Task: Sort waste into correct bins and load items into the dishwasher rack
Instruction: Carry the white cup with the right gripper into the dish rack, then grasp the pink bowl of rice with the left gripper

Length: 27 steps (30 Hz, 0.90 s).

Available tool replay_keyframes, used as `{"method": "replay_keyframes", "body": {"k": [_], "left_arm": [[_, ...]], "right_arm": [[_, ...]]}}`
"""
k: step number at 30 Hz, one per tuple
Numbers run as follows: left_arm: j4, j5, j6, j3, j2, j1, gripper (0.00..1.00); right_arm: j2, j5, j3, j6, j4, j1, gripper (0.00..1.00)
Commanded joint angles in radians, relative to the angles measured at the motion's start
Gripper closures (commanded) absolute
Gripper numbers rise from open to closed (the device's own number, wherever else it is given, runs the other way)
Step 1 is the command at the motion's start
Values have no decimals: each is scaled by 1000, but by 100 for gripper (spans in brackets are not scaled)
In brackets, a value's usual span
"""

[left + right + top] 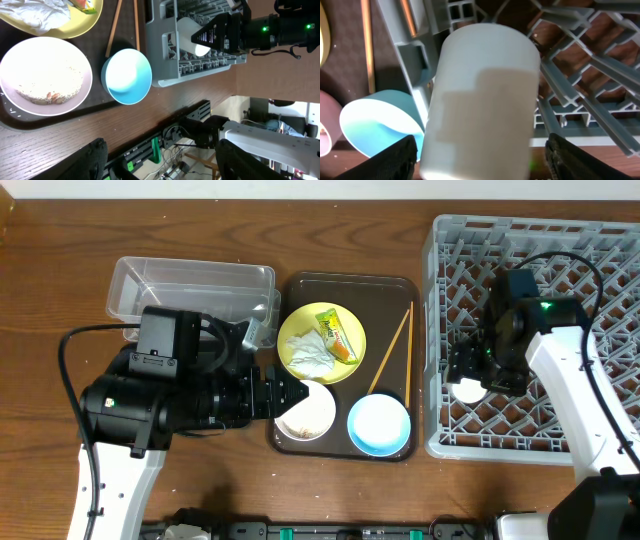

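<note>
I will next move my left gripper across the pale pink bowl down to its rim (334,415) (91,78) beside the light blue bowl, where a gap has room for a finger.
My right gripper (466,376) (480,152) is over the left part of the grey dishwasher rack (560,240). Its open fingers stand either side of the small white cup (482,95) (468,390), with gaps on both sides. My left gripper (290,393) (162,147) is open and empty beside the pale pink bowl (305,413), which holds rice-like grains (45,92). The yellow plate (295,325) carries the white tissue (310,352) and the snack wrapper (338,335). The light blue bowl (378,423) and two chopsticks (390,350) lie nearby. The clear tub (190,280) is at the back left. The dark tray is in view.
The plate, bowls and chopsticks sit on a dark brown serving tray (345,280) between the tub and the rack. The rack's left wall (170,55) stands right next to the blue bowl. The table's front edge lies just below the tray.
</note>
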Motion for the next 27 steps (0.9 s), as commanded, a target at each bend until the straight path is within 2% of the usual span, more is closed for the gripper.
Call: {"method": "replay_keyframes", "body": {"k": [1,5,11,16,23,27], "left_arm": [[-3,-22,24,2,-5,-1,28],[-5,-128,24,2,-5,-19,28],[-6,-303,-6,0,8,-117,28],[21,-488,-70,-18,48,-243,35],[199,-737,-195,-104,234,-512,41],[271,-848,-249,-104,397,-591,47]], "right_arm": [[-29,6,40,6,-3,10,18],[-115,-34,90,6,-3,10,19],[-296,-99,127,6,26,10,19],[-415,-99,126,6,21,10,21],[-468,-99,126,43,9,10,19],[-460,-99,126,43,-23,10,19]]}}
